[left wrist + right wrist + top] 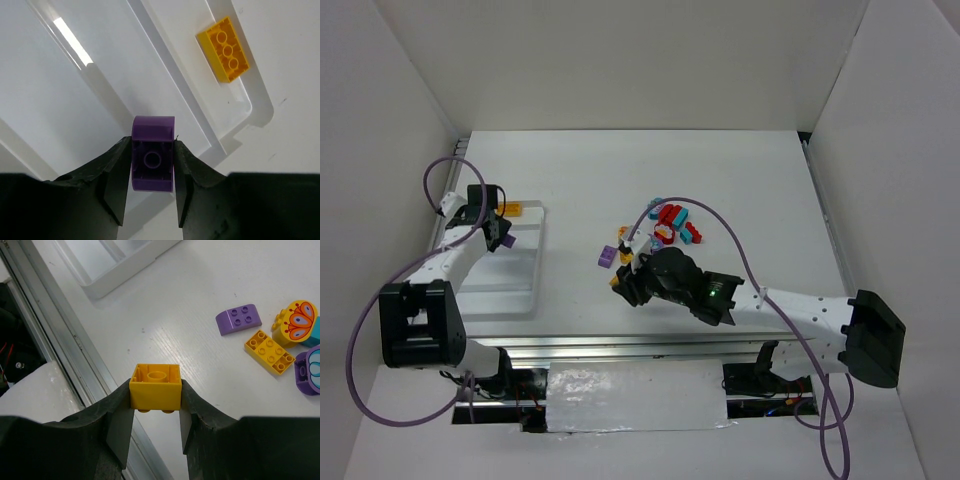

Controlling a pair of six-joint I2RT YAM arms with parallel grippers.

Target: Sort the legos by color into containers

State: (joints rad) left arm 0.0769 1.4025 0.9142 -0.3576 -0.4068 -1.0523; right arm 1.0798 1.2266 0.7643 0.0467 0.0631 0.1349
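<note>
My right gripper will move outward and left in the top view, to the free spot beside the yellow-orange brick that is already in the tray's far section, and let go there.
My left gripper (501, 236) is shut on a purple rounded brick (153, 155) and holds it above the white tray (520, 290), near the tray's right end. A yellow-orange brick (223, 49) lies in the tray's far compartment, also seen from above (508, 210). My right gripper (623, 284) is shut on a yellow-orange brick (155, 387), held above the table left of the pile of legos (668, 224). Loose near it are a purple brick (239, 319), a flat yellow brick (269, 352) and a yellow butterfly-print brick (296, 322). The tray corner (107, 285) shows far left.
An aluminium rail (620, 345) runs along the table's front edge, close below my right gripper (156, 405). White walls stand on the left, back and right. A purple cable (720, 225) loops over the pile of red, teal and purple bricks.
</note>
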